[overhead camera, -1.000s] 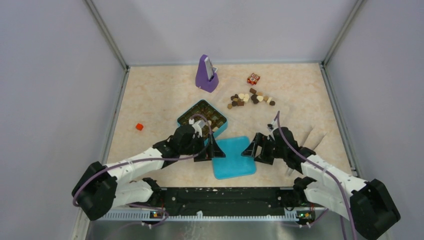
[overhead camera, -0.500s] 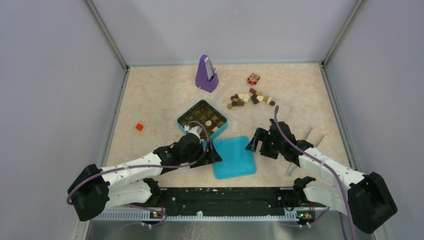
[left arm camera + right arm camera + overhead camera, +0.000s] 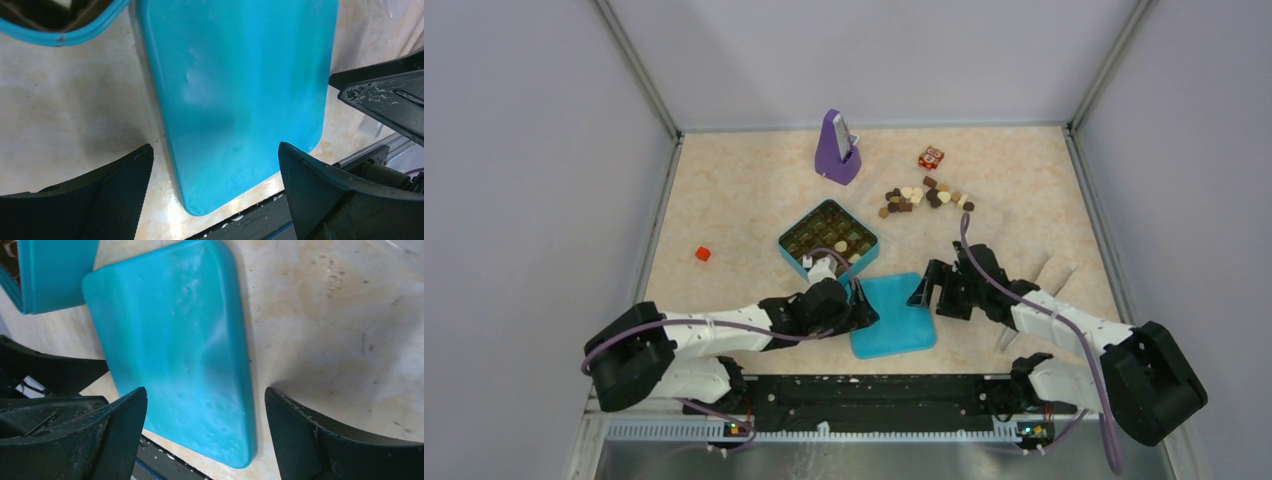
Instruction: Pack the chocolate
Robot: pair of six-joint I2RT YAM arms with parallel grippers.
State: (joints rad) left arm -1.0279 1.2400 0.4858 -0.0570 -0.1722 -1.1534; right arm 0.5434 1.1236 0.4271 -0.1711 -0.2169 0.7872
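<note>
The robot's left gripper has the teal lid's side edge [image 3: 854, 338] [image 3: 169, 142] between its open fingers, so next it needs to move gently to the right in the top view and close on that edge.
A loose pile of small brown and cream chocolate pieces [image 3: 927, 197] lies at the back right. A teal box [image 3: 828, 238] holds more chocolates in its compartments. Its flat teal lid [image 3: 890, 316] lies on the table in front of the box; it also shows in the left wrist view [image 3: 235, 95] and in the right wrist view [image 3: 172, 350]. My left gripper [image 3: 860, 310] is open at the lid's left edge, its jaws straddling that edge [image 3: 215, 165]. My right gripper [image 3: 927, 292] is open at the lid's right edge, jaws straddling it [image 3: 205, 410].
A purple stand [image 3: 837, 150] with a small device stands at the back centre. A red-and-white patterned cube [image 3: 931, 157] sits behind the chocolate pile. A small red block [image 3: 703, 254] lies at the left. Enclosure walls ring the table.
My left gripper has lowered at the lid's left edge. My right gripper has shifted left toward the lid's right edge. The lid and box have not moved.
</note>
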